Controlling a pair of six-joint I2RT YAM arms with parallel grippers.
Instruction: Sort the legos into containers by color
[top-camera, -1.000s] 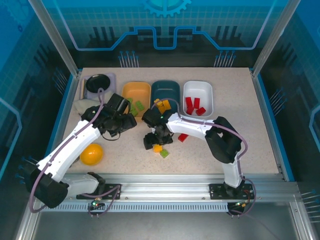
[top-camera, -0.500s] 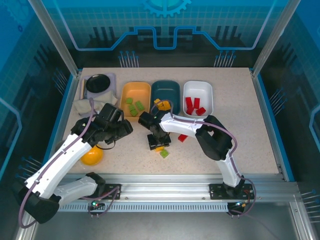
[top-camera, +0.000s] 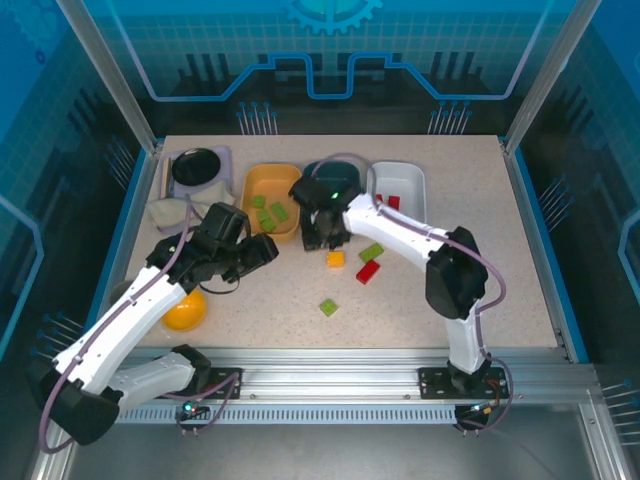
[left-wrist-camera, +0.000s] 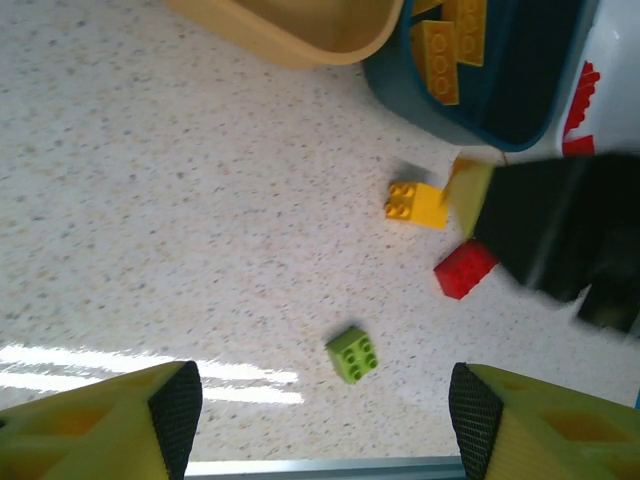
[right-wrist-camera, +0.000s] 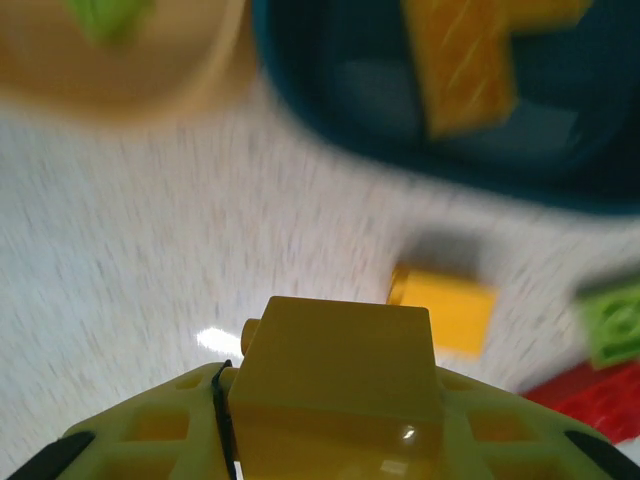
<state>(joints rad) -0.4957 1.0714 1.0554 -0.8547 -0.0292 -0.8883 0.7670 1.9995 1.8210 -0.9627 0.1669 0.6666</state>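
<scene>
The orange-yellow lego (right-wrist-camera: 335, 370) goes outward in my right gripper past the dark teal container's near rim next, then down into that container for release, since yellow legos lie there.
My right gripper (top-camera: 318, 236) hovers at the near rim of the dark teal container (top-camera: 352, 176), shut on an orange-yellow lego (right-wrist-camera: 335, 370). Three yellow legos (right-wrist-camera: 470, 60) lie in the teal container (right-wrist-camera: 400, 140). Green legos (top-camera: 268, 212) sit in the yellow-orange container (top-camera: 250, 178), red legos (top-camera: 393, 203) in the white container (top-camera: 412, 180). Loose on the table are a yellow lego (top-camera: 335, 259), a green lego (top-camera: 371, 252), a red lego (top-camera: 367, 272) and a second green lego (top-camera: 328, 307). My left gripper (top-camera: 262, 252) is open above the table, its fingers (left-wrist-camera: 175, 405) well short of the green lego (left-wrist-camera: 353, 354), nothing between them.
A round black dish (top-camera: 197, 165) and a beige cloth (top-camera: 170, 212) lie at the back left. A glossy yellow dome bowl (top-camera: 184, 308) sits under my left arm. The metal rail (left-wrist-camera: 330, 468) marks the table's near edge.
My right gripper shut on a yellow lego near the table's front and carried it back towards the teal container. The left arm swung slightly nearer, its jaws still open.
</scene>
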